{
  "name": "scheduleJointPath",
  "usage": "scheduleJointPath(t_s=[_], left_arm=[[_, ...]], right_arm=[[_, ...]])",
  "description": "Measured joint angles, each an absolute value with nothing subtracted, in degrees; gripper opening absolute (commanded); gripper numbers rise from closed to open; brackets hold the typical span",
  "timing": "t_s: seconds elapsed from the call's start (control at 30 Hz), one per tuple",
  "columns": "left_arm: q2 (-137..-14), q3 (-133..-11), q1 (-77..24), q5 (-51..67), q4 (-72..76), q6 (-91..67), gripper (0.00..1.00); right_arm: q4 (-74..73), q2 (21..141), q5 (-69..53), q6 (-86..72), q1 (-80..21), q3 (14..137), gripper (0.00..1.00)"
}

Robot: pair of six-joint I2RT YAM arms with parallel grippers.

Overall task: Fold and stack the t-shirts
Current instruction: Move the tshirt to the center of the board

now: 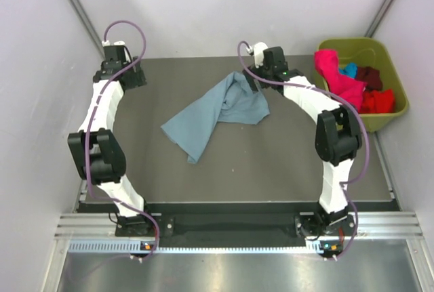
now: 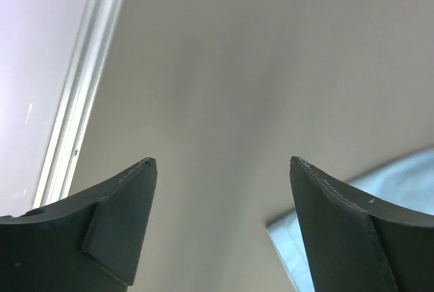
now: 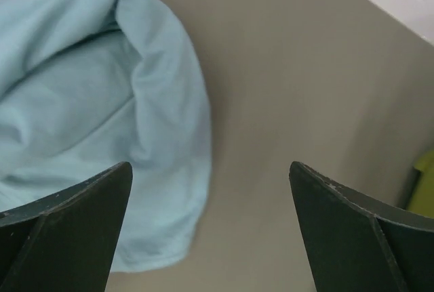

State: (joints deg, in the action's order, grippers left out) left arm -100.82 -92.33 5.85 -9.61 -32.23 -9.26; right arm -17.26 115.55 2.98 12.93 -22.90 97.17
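Observation:
My right gripper is going to move back and to the left in the top view next, down onto the bunched fold's near edge [image 1: 232,119], because the cloth has bare tabletop beside it there.
A large grey-blue t-shirt [image 1: 217,112] lies crumpled and unfolded in the middle of the dark table [image 1: 271,163]. My right gripper [image 1: 256,80] hovers at the shirt's far right end, open and holding nothing. In the right wrist view the cloth [image 3: 102,102] fills the left side, reaching the left finger of that gripper [image 3: 210,167]. My left gripper [image 1: 129,75] is at the far left of the table, open and empty [image 2: 222,163]; a corner of the shirt [image 2: 407,173] shows past its right finger. Pink [image 1: 336,75], red [image 1: 378,101], maroon [image 1: 369,75] and turquoise [image 1: 349,70] t-shirts lie bunched in the bin.
An olive-green plastic bin [image 1: 400,89] stands at the table's far right corner; its edge [image 3: 426,183] shows in the right wrist view. Pale walls enclose the table on the left, back and right.

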Motion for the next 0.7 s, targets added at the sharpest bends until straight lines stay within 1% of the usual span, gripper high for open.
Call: scheduleJointPath(t_s=[0.03,0.1,0.2,0.3,0.37,0.4,0.43,0.5,0.57,0.63,0.7], left_arm=[[-100.38,-92.33,5.85,-8.6,-32.42,-8.8,0.8],[-98.96,-91.39,5.82,-5.82,-32.51,-7.92,0.78],[-94.02,-85.38,4.97,-0.25,-32.25,-6.33,0.75],[-88.97,-76.93,-0.6,2.59,-33.52,-3.9,0.73],[-88.23,-73.25,-5.28,4.49,-34.26,-3.25,0.71],[-88.29,-71.44,-8.01,5.74,-34.46,-3.03,0.7],[-88.49,-70.43,-9.65,6.7,-34.81,-2.9,0.68],[-88.86,-68.88,-12.16,8.73,-36.16,-2.76,0.7],[-88.88,-68.75,-12.6,10.35,-36.93,-2.74,0.7],[-88.88,-68.77,-12.67,11.4,-36.95,-2.61,0.68],[-89.25,-68.77,-13.19,12.43,-37.39,-2.37,0.68]], right_arm=[[-17.58,115.18,3.25,13.47,-22.37,96.64,0.99],[-17.1,112.71,3.03,15.57,-22.39,94.5,0.98],[-17.04,103.88,-0.58,19.55,-24.64,88.29,0.97],[-16.69,95.68,-4.6,22.09,-28.71,84.25,0.92],[-16.53,92.9,-7.57,22.46,-31.33,83.59,0.88],[-16.25,92.6,-8.93,22.48,-32.36,83.66,0.85],[-16.25,92.86,-10.44,22.5,-33.3,83.79,0.84],[-17.19,95.2,-12.19,22.48,-33.95,84.4,0.82],[-17.85,98.98,-13.04,22.5,-34.0,84.86,0.81],[-18.87,103.33,-13.34,22.63,-34.0,84.86,0.76],[-19.99,107.79,-13.37,22.96,-33.95,84.86,0.75]])
